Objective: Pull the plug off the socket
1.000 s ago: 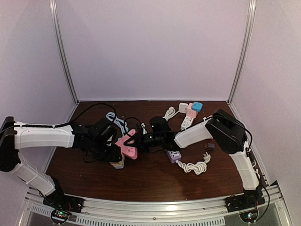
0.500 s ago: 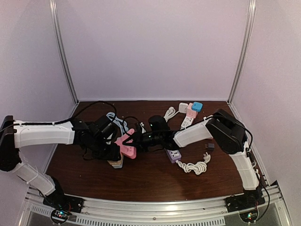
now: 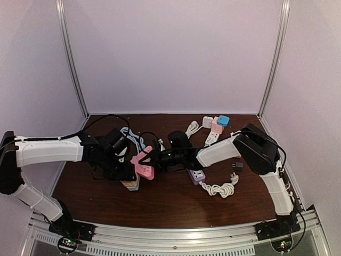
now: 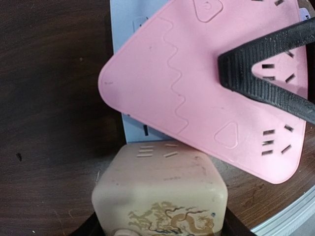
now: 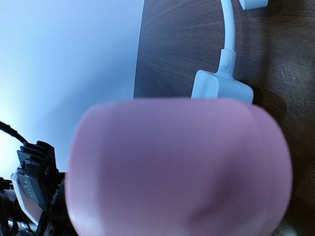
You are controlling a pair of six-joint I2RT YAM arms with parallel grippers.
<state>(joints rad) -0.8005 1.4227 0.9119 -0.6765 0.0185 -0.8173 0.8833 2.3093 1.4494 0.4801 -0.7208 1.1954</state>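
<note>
The tabletop is bare and clear of the strip outward of my left gripper, to its left in the top view. My left gripper should swing out there next, go down and let go of the cube.
A beige cube socket (image 4: 160,191) with a dragon print sits between my left gripper's (image 4: 160,231) fingers, which are shut on its sides. It shows in the top view as the beige cube socket (image 3: 131,184), low on the table's left. A pink triangular plug adapter (image 4: 206,83) leans over the cube's far edge. My right gripper (image 3: 147,160) is shut on it, one black finger (image 4: 266,73) across its face. The pink adapter (image 5: 177,167) fills the right wrist view as a blur. The join between adapter and cube is hidden.
A pale blue strip (image 4: 129,29) lies under the pink adapter. A purple power strip (image 3: 197,176) with a coiled white cord (image 3: 219,188) lies to the right. White, pink and blue adapters (image 3: 216,124) sit at the back right, and a small dark plug (image 3: 237,166) near the right arm.
Both arms have edged slightly left with the cube and the pink adapter. Both grips are unchanged.
</note>
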